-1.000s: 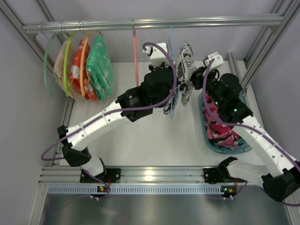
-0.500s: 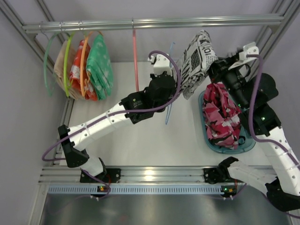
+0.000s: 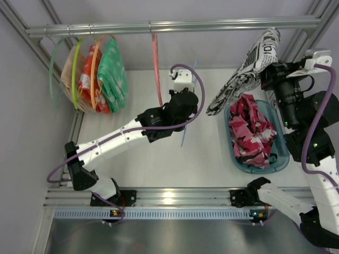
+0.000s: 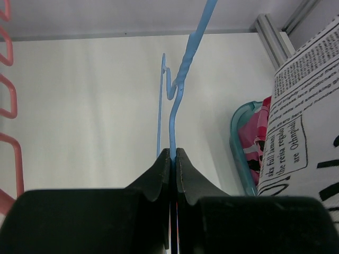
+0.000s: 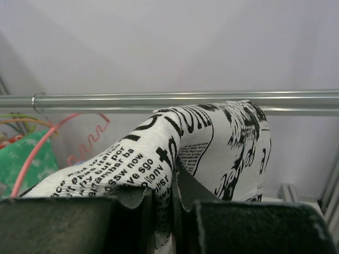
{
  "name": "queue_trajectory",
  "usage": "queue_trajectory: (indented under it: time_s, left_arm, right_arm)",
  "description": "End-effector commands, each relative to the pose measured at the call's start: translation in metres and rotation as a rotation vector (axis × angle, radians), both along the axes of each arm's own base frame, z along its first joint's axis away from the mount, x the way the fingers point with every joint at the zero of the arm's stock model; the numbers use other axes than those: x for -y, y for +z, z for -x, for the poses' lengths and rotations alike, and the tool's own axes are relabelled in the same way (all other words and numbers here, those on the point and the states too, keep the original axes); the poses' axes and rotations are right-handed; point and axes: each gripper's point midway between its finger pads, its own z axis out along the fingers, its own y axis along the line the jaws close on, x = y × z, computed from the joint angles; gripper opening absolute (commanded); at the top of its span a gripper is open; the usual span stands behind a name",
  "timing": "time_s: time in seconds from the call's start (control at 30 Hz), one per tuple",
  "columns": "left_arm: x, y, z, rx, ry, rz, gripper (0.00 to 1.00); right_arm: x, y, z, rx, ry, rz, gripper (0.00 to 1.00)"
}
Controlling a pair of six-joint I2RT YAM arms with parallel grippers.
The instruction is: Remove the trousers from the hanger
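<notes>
The teal basket with red-pink clothes (image 3: 253, 128) is below my right gripper, so I will tilt my gripper downward next and lower it over that basket to let go of the trousers (image 3: 248, 74).
The trousers (image 3: 248, 74), white with black newspaper print, hang free in the air at the back right, with my right gripper (image 3: 268, 73) shut on a fold near their top. In the right wrist view the trousers (image 5: 212, 137) drape over both fingers, pinched in my right gripper (image 5: 164, 180). The thin light-blue hanger (image 3: 184, 138) is bare and held at mid-table by my left gripper (image 3: 186, 101). In the left wrist view my left gripper (image 4: 173, 154) is shut on the hanger (image 4: 172, 116); the trousers (image 4: 310, 132) show at the right, apart from the hanger.
A metal rail (image 3: 175, 25) spans the back. A salmon-pink hanger (image 3: 155, 63) hangs from it. Green, yellow-green and orange hangers with patterned clothes (image 3: 100, 74) hang at the left. A teal basket (image 3: 260, 171) with red-pink clothes sits at the right, below the trousers.
My right gripper has pulled the trousers off the hanger, up and to the right. My left gripper with the now bare hanger has moved down.
</notes>
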Motion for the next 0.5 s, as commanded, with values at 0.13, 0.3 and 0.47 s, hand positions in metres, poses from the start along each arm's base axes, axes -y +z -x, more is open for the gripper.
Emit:
queue_trajectory:
  time_s: [0.13, 0.3, 0.47]
  left_arm:
    - [-0.008, 0.027, 0.009, 0.024, -0.037, 0.079, 0.00]
    - [-0.009, 0.036, 0.013, 0.043, -0.070, 0.071, 0.00]
    - [-0.012, 0.046, 0.016, 0.066, -0.097, 0.066, 0.00]
  right_arm:
    - [0.082, 0.049, 0.066, 0.185, -0.238, -0.117, 0.00]
    - [0.113, 0.021, 0.093, 0.144, -0.372, -0.096, 0.00]
    - [0.147, -0.020, 0.120, 0.058, -0.579, -0.016, 0.00]
